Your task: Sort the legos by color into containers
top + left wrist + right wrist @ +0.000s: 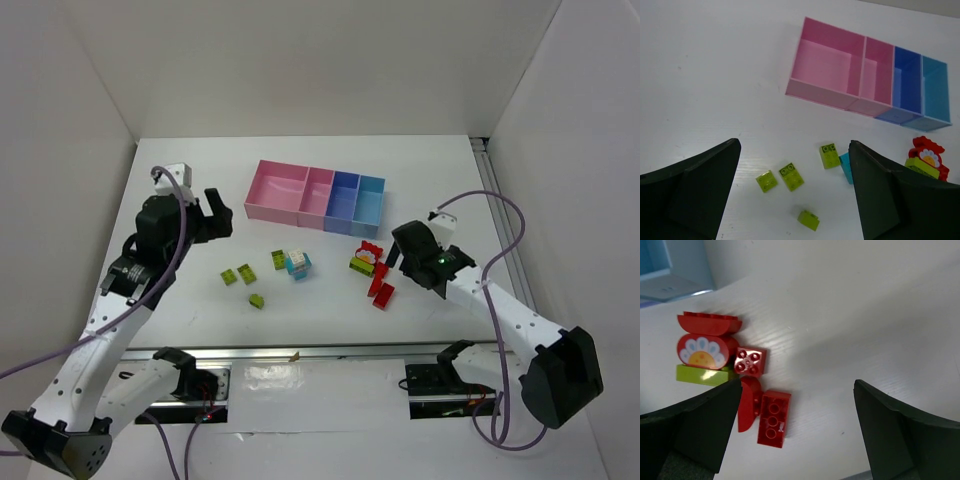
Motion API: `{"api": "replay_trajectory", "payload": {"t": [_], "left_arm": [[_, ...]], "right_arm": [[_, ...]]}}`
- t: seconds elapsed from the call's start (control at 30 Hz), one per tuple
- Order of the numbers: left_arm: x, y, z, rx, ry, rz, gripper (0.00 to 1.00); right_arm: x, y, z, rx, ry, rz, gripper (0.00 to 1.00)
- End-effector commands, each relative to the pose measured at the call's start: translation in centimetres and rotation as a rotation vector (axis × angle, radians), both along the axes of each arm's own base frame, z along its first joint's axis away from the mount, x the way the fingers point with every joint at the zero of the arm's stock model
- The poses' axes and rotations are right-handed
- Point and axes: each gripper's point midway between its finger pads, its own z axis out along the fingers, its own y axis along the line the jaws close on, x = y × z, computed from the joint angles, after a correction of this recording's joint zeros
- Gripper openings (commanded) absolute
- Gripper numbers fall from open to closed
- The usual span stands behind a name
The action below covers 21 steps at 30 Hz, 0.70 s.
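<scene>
I should move my right gripper back next and lower it over the near end of the red brick [381,301] [771,434], because that end is clear of the other legos.
The containers [315,195] are a joined row: two pink bins [832,67], a periwinkle one [907,82] and a light blue one [937,90]. Lime legos [246,273] lie scattered in front of them, also in the left wrist view [791,176]. A cyan and white clump [298,264] lies beside them. A red flower clump on a lime brick [707,347] sits next to loose red legos [773,417]. My left gripper [795,195] is open and empty, above the lime legos. My right gripper [797,425] is open and empty, just right of the red legos.
White walls enclose the table on three sides. A metal rail [320,355] runs along the near edge by the arm bases. The corner of the light blue bin [665,270] shows at the top left of the right wrist view.
</scene>
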Motion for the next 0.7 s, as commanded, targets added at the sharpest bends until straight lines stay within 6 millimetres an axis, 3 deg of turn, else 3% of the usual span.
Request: {"api": "replay_trajectory", "payload": {"t": [0.0,0.07,0.2,0.47,0.67], "left_arm": [[-0.4,-2.1,-2.1,-0.025,0.068,-0.110,1.00],[-0.4,-2.2,-3.7,-0.058,0.112,-0.091,1.00],[-0.7,-2.6,-4.8,-0.096,0.190,-0.071,1.00],[-1.5,-3.6,-3.4,-0.073,0.189,-0.172,0.99],[-1.5,-3.6,-3.1,-0.039,0.219,-0.196,0.99]], "right_arm": [[-0.8,0.1,-0.5,0.017,-0.007,-0.004,1.00],[-1.6,0.0,-1.3,0.022,0.019,-0.003,1.00],[-2.5,1.5,-1.7,0.044,0.036,0.048,0.99],[-4.3,5.7,-2.7,0.149,0.050,0.187,0.92],[-5.7,6.9,-4.7,0.084,0.141,0.201,0.89]]}}
